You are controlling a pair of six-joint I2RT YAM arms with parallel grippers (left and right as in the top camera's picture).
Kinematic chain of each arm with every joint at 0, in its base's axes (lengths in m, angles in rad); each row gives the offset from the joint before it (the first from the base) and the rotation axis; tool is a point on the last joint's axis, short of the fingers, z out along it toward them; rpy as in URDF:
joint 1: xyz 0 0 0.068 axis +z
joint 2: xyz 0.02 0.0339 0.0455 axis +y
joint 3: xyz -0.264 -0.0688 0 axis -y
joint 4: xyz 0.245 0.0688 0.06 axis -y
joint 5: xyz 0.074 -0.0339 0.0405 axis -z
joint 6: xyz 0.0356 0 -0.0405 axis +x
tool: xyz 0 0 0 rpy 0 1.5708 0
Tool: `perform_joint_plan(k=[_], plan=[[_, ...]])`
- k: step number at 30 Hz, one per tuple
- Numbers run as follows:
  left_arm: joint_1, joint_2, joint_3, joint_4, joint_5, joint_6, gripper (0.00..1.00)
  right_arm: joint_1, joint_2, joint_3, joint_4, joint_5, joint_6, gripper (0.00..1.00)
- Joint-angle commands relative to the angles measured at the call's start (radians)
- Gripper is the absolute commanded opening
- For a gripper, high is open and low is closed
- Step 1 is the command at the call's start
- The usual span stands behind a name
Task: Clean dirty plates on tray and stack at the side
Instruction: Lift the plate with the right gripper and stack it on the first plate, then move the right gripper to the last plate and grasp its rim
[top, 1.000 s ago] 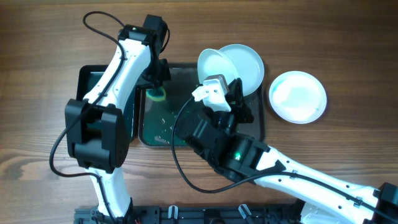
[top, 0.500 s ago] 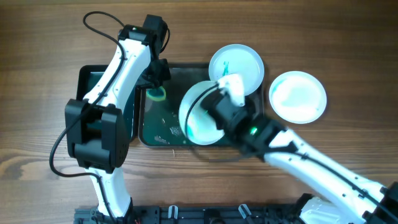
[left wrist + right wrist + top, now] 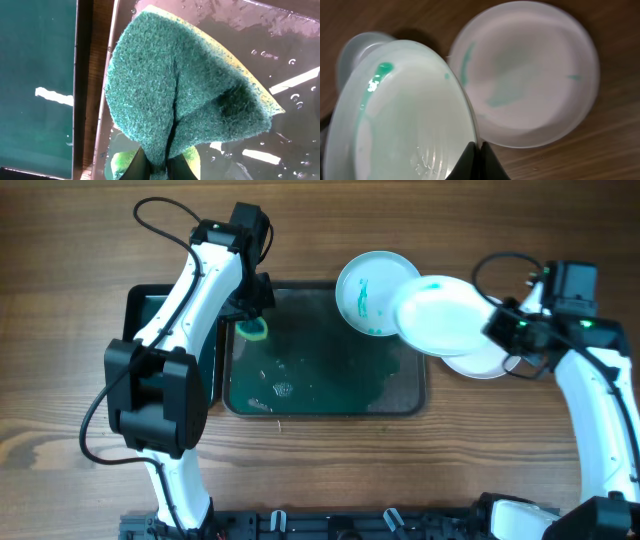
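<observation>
The second plate will come down onto the first plate (image 3: 484, 350) (image 3: 524, 74) as my right gripper moves away from the tray and lowers it.
The dark grey-green tray (image 3: 395, 395) lies wet at the middle of the table. One white plate (image 3: 365, 285) with teal smears sits at its far right corner. My right gripper (image 3: 497, 330) is shut on the rim of a second plate (image 3: 438, 313) and holds it tilted over a third plate (image 3: 482, 365), which lies on the wood right of the tray. In the right wrist view the fingers (image 3: 479, 150) pinch the held plate (image 3: 405, 120), and a faintly smeared plate (image 3: 530, 75) lies beneath. My left gripper (image 3: 250, 315) is shut on the green-yellow sponge (image 3: 180, 90) over the tray's far left corner.
A smaller black tray (image 3: 140, 305) lies left of the big tray, under my left arm. Water and teal residue cover the big tray's floor (image 3: 290, 385). Bare wood surrounds both trays.
My right arm has swung the held plate from over the tray to the right, above the plate on the wood. The left arm and sponge have not moved.
</observation>
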Motion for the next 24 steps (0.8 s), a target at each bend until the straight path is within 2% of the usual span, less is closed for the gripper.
perform_joint_plan(k=[1, 5, 9, 10, 11, 14, 17, 20, 22, 24], plan=[[0.000, 0.006, 0.016, 0.006, 0.009, 0.015, 0.04, -0.068, 0.039, -0.001, -0.031, 0.215, -0.019, 0.04], [0.000, 0.006, 0.016, 0.005, 0.009, 0.015, 0.04, -0.095, 0.098, -0.028, -0.017, 0.325, 0.016, 0.04], [0.000, 0.006, 0.016, 0.005, 0.009, 0.015, 0.04, -0.096, 0.172, -0.033, 0.039, 0.324, 0.010, 0.04], [0.000, 0.006, 0.016, 0.005, 0.009, 0.014, 0.04, -0.096, 0.193, -0.033, 0.052, 0.301, 0.002, 0.08], [0.000, 0.006, 0.016, 0.005, 0.010, 0.014, 0.04, -0.095, 0.208, -0.033, 0.064, 0.251, -0.011, 0.23], [0.000, 0.006, 0.016, 0.005, 0.024, 0.014, 0.04, -0.095, 0.216, -0.029, 0.083, 0.130, -0.071, 0.34], [0.000, 0.006, 0.016, 0.005, 0.027, 0.015, 0.04, -0.092, 0.214, 0.027, 0.047, 0.077, -0.081, 0.37], [0.000, 0.006, 0.016, 0.006, 0.027, 0.014, 0.04, -0.063, 0.214, 0.121, 0.028, -0.095, -0.154, 0.36], [0.000, 0.006, 0.016, 0.009, 0.027, 0.015, 0.04, -0.011, 0.215, 0.160, 0.062, -0.215, -0.177, 0.36], [0.000, 0.006, 0.016, 0.013, 0.027, 0.015, 0.04, 0.064, 0.229, 0.176, 0.111, -0.201, -0.175, 0.36]])
